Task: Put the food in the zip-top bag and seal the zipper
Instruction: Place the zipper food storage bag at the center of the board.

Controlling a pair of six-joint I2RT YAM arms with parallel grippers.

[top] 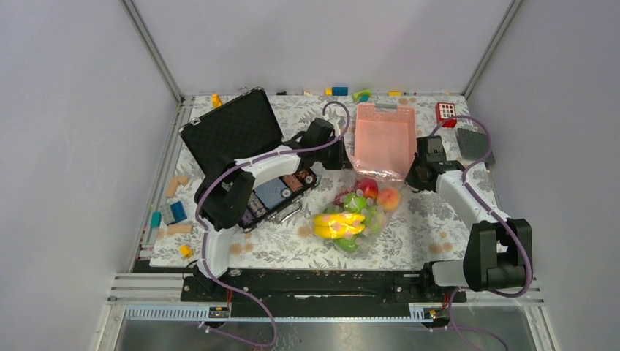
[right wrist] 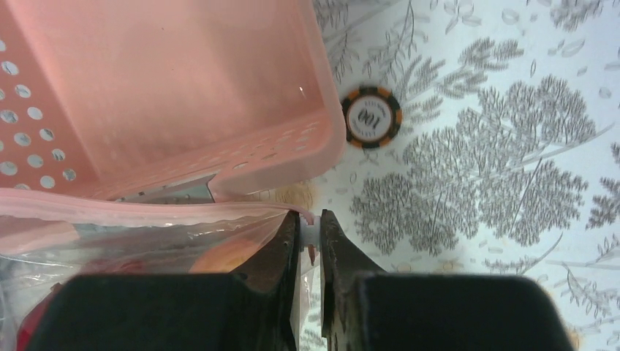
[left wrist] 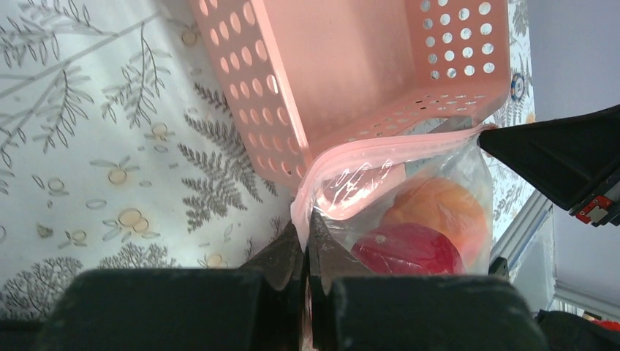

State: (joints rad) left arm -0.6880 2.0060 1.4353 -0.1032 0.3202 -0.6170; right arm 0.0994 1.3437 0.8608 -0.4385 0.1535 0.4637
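The robot's right gripper next needs to pull the zipper's end [top: 406, 178] [right wrist: 309, 229] by the basket's near corner back and to the right in the top view, then let go of it.
The zip-top bag [top: 358, 213] lies mid-table and holds the food: a yellow banana [top: 338, 221], green fruits [top: 356, 202], a red apple [top: 368, 187] and an orange fruit [top: 390, 197]. Its mouth lies along the near end of the pink basket [top: 385, 135]. My left gripper [top: 343, 162] is shut on the mouth's left corner [left wrist: 307, 219]; the apple [left wrist: 406, 248] and orange fruit [left wrist: 439, 208] show through the plastic. The zipper [left wrist: 395, 146] looks like a pinkish strip. My right gripper [right wrist: 310, 223] is shut on the strip's right end [right wrist: 146, 212], on a small white piece.
An open black case [top: 241, 135] with poker chips stands left of the bag. One poker chip [right wrist: 373, 117] lies by the basket's corner [right wrist: 322, 139]. Toy blocks [top: 174, 212] lie at the left edge, and a red piece [top: 446, 111] and grey plate [top: 474, 142] at the back right.
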